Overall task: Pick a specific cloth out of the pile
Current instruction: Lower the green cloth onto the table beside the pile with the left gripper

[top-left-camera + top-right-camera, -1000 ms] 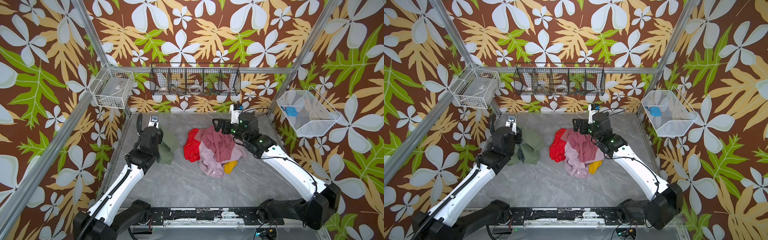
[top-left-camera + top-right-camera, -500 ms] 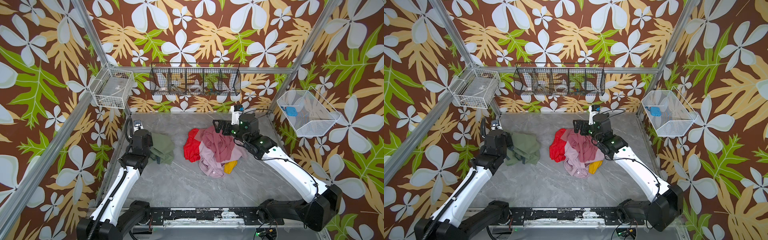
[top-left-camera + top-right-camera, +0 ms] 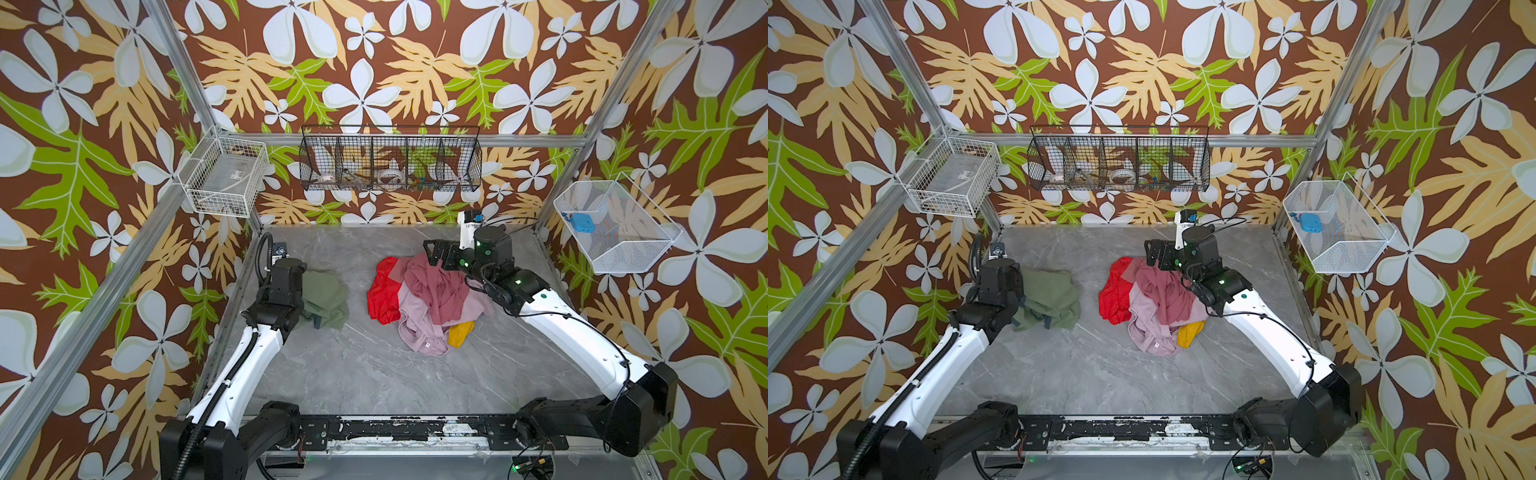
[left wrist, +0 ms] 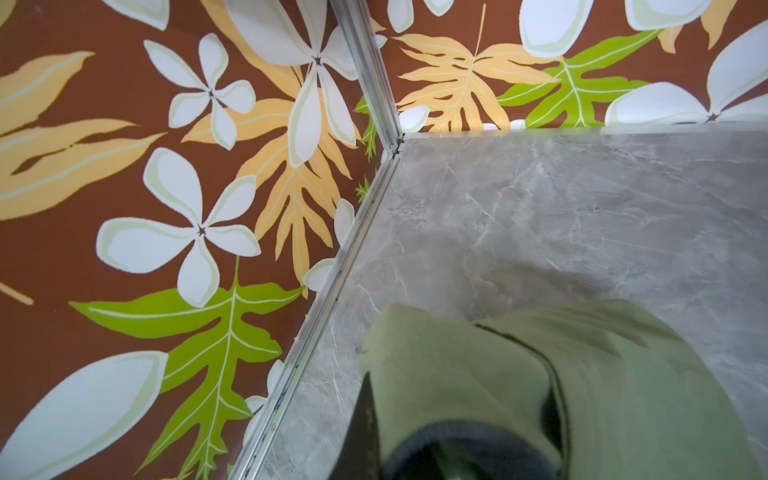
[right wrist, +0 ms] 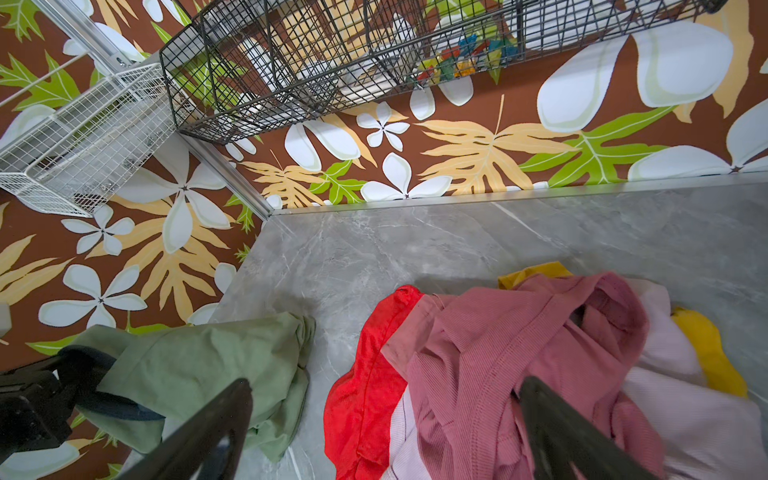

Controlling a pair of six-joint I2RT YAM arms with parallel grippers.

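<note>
My left gripper will next tilt down, go lower toward the pile and let go of the olive-green cloth's edge onto the cloth's crumpled part (image 3: 325,301), because that part lies below it, nearer the pile.
The olive-green cloth (image 3: 329,298) (image 3: 1055,296) lies crumpled at the left of the grey table, a hand's width apart from the pile (image 3: 428,303) (image 3: 1158,305) of red, rose, lilac and mustard garments. My left gripper (image 3: 303,306) is shut on the cloth's left edge, and the fabric (image 4: 478,374) drapes over its fingers (image 4: 368,428). In the right wrist view the cloth (image 5: 208,365) hangs from that gripper beside the pile (image 5: 519,353). My right gripper (image 3: 436,254) (image 3: 1156,257) (image 5: 384,399) hovers open over the pile's far edge, holding nothing.
A black wire basket (image 3: 390,160) hangs on the back wall. A white wire basket (image 3: 226,176) is on the left wall, and a white mesh basket (image 3: 615,226) with a blue object on the right wall. The left wall rail (image 4: 332,291) runs close beside my left gripper.
My left arm has drawn the olive-green cloth further left, toward the wall, and the cloth is still held crumpled in my left gripper. The right arm has hardly moved.
</note>
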